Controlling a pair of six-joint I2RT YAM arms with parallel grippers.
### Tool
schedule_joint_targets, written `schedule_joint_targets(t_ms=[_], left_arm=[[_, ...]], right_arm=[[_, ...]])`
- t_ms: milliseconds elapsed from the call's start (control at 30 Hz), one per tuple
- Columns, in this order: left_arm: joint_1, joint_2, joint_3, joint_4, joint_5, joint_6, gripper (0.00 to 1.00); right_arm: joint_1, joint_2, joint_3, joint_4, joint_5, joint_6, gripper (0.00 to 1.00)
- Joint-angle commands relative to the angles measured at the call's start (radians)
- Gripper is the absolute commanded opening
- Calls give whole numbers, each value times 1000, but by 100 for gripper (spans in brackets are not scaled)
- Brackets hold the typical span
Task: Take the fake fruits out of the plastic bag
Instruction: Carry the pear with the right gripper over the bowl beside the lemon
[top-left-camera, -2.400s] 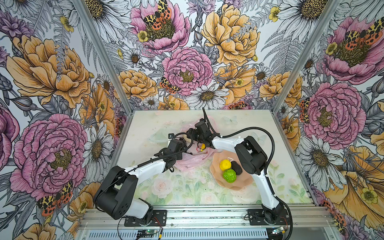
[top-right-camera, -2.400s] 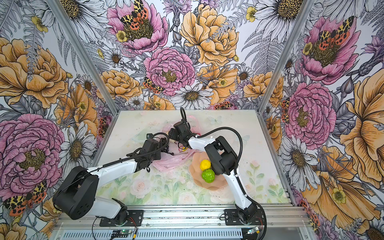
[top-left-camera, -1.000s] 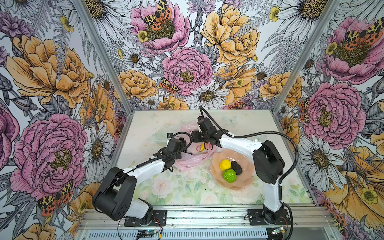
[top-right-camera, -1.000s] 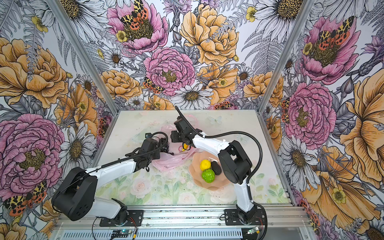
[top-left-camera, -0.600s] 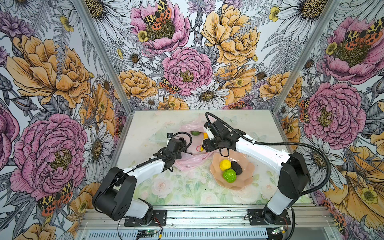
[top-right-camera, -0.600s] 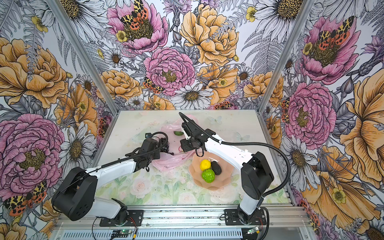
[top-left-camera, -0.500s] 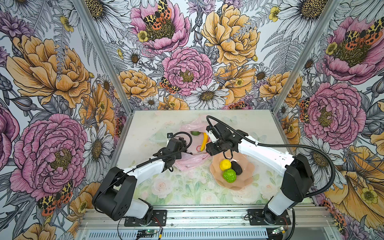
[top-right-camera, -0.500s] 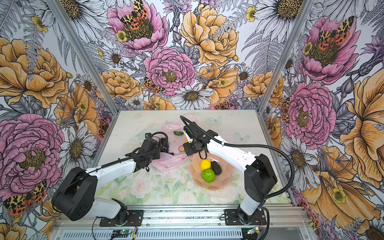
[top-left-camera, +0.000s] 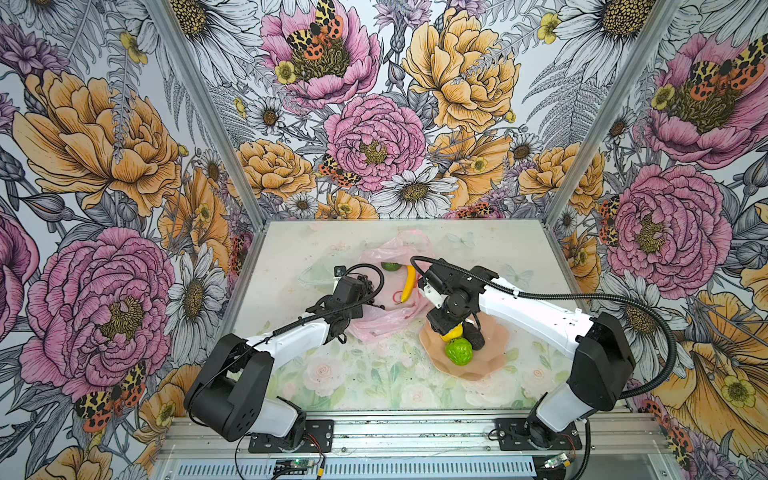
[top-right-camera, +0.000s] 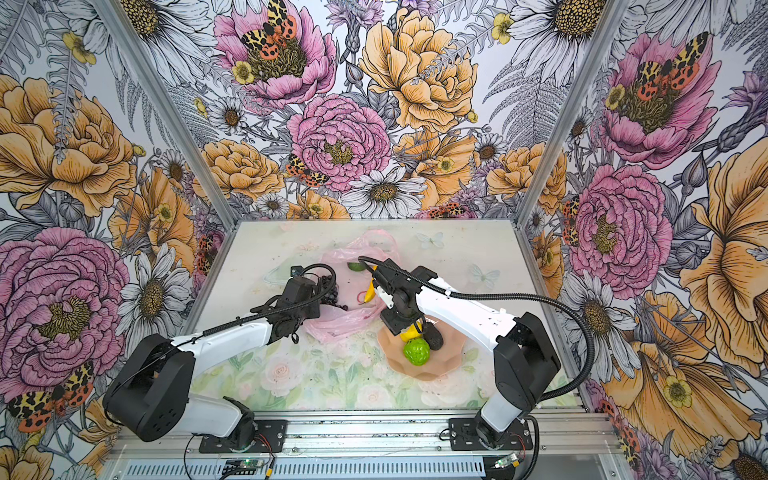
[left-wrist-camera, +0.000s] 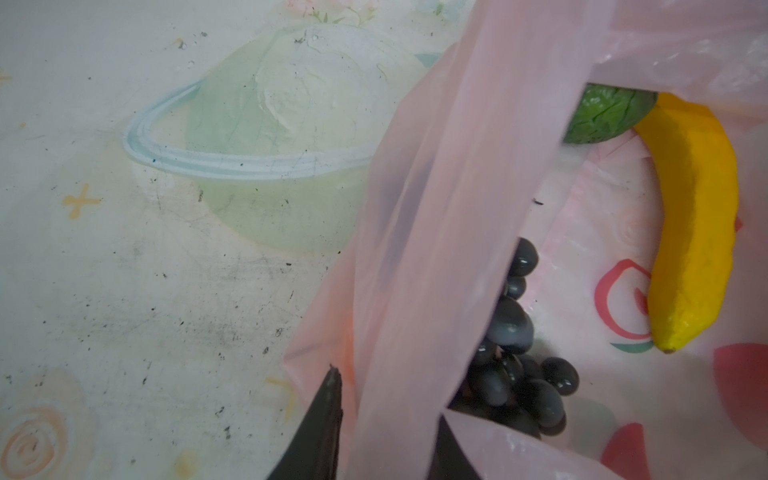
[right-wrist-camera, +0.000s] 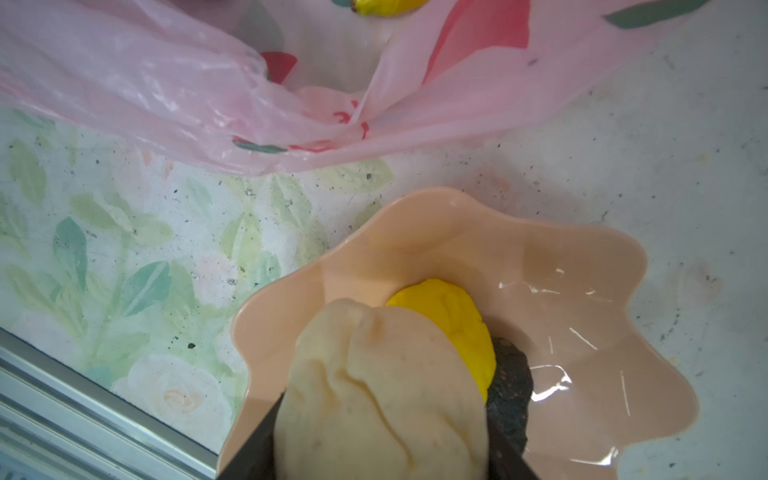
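The dish's bare side beside the lemon is below, nearer my base; my right gripper will move back and down next to release the cream pear (right-wrist-camera: 382, 395).
The pink plastic bag (top-left-camera: 384, 320) lies open mid-table in both top views. My left gripper (left-wrist-camera: 386, 436) is shut on a strip of its rim, holding the mouth open. Inside lie a yellow banana (left-wrist-camera: 694, 224), a dark grape bunch (left-wrist-camera: 515, 374) and a green fruit (left-wrist-camera: 602, 112). My right gripper (right-wrist-camera: 382, 453) is shut on the cream pear (right-wrist-camera: 382, 395) just above the peach dish (right-wrist-camera: 582, 291). In the dish lie a lemon (right-wrist-camera: 453, 316), a dark rough avocado (right-wrist-camera: 511, 386) and a bumpy bright green fruit (top-left-camera: 459, 352). In both top views the right gripper (top-left-camera: 444, 328) hides the pear.
The dish (top-left-camera: 490, 357) stands right of the bag (top-right-camera: 345, 320), near the table's middle. A metal rail (right-wrist-camera: 83, 395) runs along the table's front edge. Flowered walls close in the back and both sides.
My right arm swung from the bag's mouth to over the dish, bringing the pear with it. The banana now shows in the bag. The left arm has held still.
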Motion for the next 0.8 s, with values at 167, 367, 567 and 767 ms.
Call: schedule_joint_targets(t_ms=[167,367,567,767], left_arm=[[11,-12,-12,18,-14,3,28],[11,-11,-13,19,-15,3,28],[13,-11,-12,20,-14,3,28],[15,-12,-12,20,-14,3,28]], right_arm=[[45,-14,1,-40,35,-45,41],[77,2,-16,-58,25,-38,41],[93,23,-27,-66,29,-36,41],[104,49,-16,-76,41,-36,43]])
